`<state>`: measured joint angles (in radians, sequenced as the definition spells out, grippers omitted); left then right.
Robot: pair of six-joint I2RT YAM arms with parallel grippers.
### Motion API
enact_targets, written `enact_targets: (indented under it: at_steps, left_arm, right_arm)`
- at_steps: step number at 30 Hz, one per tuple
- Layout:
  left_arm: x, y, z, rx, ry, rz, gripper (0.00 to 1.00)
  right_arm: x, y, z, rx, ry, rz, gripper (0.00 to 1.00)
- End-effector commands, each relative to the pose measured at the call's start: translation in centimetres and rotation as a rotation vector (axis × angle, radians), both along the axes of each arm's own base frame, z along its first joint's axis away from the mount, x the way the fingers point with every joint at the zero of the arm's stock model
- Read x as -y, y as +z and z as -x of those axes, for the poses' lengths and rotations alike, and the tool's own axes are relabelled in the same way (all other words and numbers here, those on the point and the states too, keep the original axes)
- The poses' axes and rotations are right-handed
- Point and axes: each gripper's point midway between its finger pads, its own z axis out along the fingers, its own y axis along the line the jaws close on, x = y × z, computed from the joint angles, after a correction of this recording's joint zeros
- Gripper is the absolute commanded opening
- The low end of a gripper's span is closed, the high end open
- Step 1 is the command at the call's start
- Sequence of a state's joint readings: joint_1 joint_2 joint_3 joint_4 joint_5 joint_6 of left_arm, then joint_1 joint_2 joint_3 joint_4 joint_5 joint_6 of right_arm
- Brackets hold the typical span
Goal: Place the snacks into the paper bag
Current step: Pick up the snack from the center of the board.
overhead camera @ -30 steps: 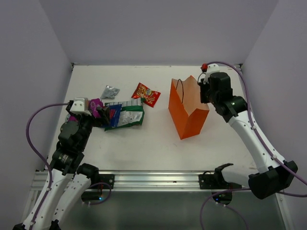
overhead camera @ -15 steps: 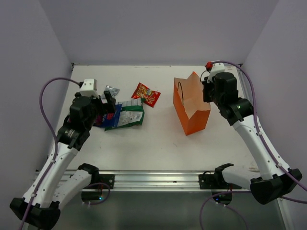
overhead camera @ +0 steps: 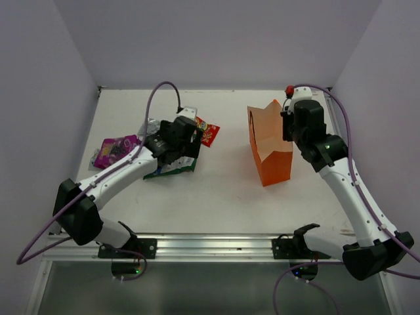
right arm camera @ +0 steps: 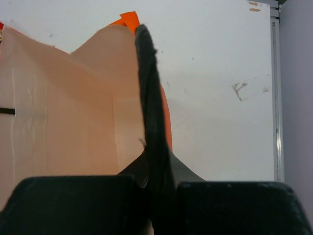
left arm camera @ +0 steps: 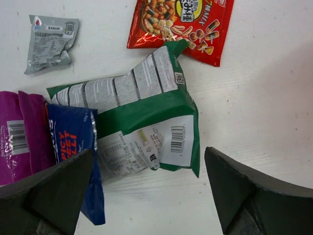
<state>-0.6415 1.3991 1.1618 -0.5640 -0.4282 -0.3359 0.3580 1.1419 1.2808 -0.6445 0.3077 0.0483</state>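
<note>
I will tilt my left gripper next and lower it to the right in the top view, onto the bag-side edge of the green-and-white packet, because the dark blue packet (left arm camera: pixel 73 147) overlaps the other edge.
My left gripper (left arm camera: pixel 149 196) is open and empty, hovering over the green-and-white packet (left arm camera: pixel 132 122), which lies between its fingers (left arm camera: pixel 49 196). The dark blue packet (left arm camera: pixel 73 147) overlaps its left edge, with the magenta packet (left arm camera: pixel 22 137) beside that. The red packet (left arm camera: pixel 183 24) and the silver-grey packet (left arm camera: pixel 49 43) lie farther off. From above, the left gripper (overhead camera: pixel 177 141) covers part of the pile, with the magenta packet (overhead camera: pixel 117 149) to its left. My right gripper (overhead camera: pixel 289 125) is shut on the right rim of the upright orange paper bag (overhead camera: pixel 270 147). The bag's pale inside (right arm camera: pixel 63 107) shows.
The white table (overhead camera: pixel 216 190) is walled in by lilac panels on the left, back and right. A metal rail (overhead camera: pixel 210 246) with the arm bases runs along the near edge. The left arm's purple cable (overhead camera: pixel 161 88) loops above the packets.
My left arm has swung right and stretched out over the packet pile, uncovering the magenta packet at the left. My right gripper has drawn the bag a little to the right.
</note>
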Motion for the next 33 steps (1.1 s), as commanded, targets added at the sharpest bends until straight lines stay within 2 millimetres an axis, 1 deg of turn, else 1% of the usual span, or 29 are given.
enact_targets:
  at_steps: [1,2,3,4,5,6,8,9,11,12,15,17,18,20,21,23,24,26,27,29,30,32,33]
  left_arm:
    - [0.7,1.3,-1.4,0.076,0.083,-0.131,1.0]
    - [2.0,0.9,-1.1,0.076,0.055,-0.168,1.0]
    - [2.5,0.3,-1.8,0.084,0.069,-0.229,1.0]
    - [2.9,-0.1,-1.9,0.085,0.068,-0.263,1.0]
    - [3.9,-0.6,-1.7,0.088,0.05,-0.291,1.0]
    - [4.4,-1.4,-2.3,0.09,0.06,-0.351,1.0]
    - [5.3,-2.2,-2.3,0.095,0.055,-0.418,1.0]
    - [5.4,-2.8,-2.8,0.099,0.07,-0.483,1.0]
    - [6.0,-3.4,-3.0,0.107,0.071,-0.527,1.0]
    - [6.3,-4.4,-3.3,0.099,0.067,-0.556,1.0]
    - [6.0,-5.5,-3.9,0.106,0.093,-0.639,1.0]
    - [5.9,-5.9,-4.2,0.115,0.104,-0.677,1.0]
    - [5.8,-6.4,-4.4,0.122,0.114,-0.713,1.0]
    - [5.4,-6.8,-4.7,0.131,0.128,-0.761,1.0]
    - [5.1,-7.2,-4.8,0.139,0.141,-0.812,1.0]
    - [4.9,-7.5,-4.9,0.146,0.151,-0.843,0.99]
    - [4.9,-8.1,-5.0,0.141,0.15,-0.862,0.98]
    - [4.8,-8.8,-5.1,0.135,0.148,-0.877,0.97]
    - [4.6,-9.5,-5.2,0.125,0.146,-0.896,0.97]
    - [4.2,-10.5,-5.1,0.107,0.147,-0.921,0.95]
    - [4.0,-10.7,-5.1,0.099,0.147,-0.923,0.93]
    - [3.7,-11.1,-5.1,0.092,0.153,-0.922,0.84]
    - [3.6,-11.1,-5.0,0.093,0.155,-0.917,0.74]
  right_arm:
    - [1.8,1.6,0.2,0.036,-0.078,0.046,0.0]
    - [1.8,1.4,0.2,0.031,-0.08,0.046,0.0]
    - [1.7,1.3,0.2,0.027,-0.076,0.045,0.0]
    - [1.7,1.4,0.2,0.032,-0.075,0.042,0.0]
    - [1.6,1.3,0.2,0.032,-0.076,0.037,0.0]
    - [1.7,1.3,0.2,0.032,-0.077,0.039,0.0]
    - [1.9,1.3,0.3,0.033,-0.087,0.042,0.0]
    - [2.0,1.2,0.4,0.029,-0.093,0.047,0.0]
    - [2.2,1.1,0.4,0.026,-0.105,0.052,0.0]
    - [2.2,1.0,0.5,0.023,-0.103,0.053,0.0]
    - [2.1,1.0,0.5,0.023,-0.097,0.045,0.0]
    - [2.1,0.8,0.5,0.023,-0.097,0.044,0.0]
    - [2.0,0.7,0.5,0.021,-0.093,0.042,0.0]
    - [2.0,0.4,0.4,0.014,-0.092,0.047,0.0]
    - [2.0,0.4,0.4,0.014,-0.094,0.047,0.0]
    - [2.0,0.3,0.5,0.011,-0.094,0.049,0.0]
    - [2.0,0.3,0.4,0.013,-0.094,0.048,0.0]
    - [2.1,0.4,0.5,0.018,-0.095,0.047,0.0]
    - [1.9,0.4,0.5,0.019,-0.088,0.045,0.0]
    - [1.9,0.3,0.5,0.018,-0.086,0.044,0.0]
    - [1.9,0.3,0.5,0.018,-0.084,0.045,0.0]
    - [1.9,0.4,0.6,0.019,-0.083,0.045,0.0]
    - [1.9,0.3,0.5,0.019,-0.082,0.045,0.0]
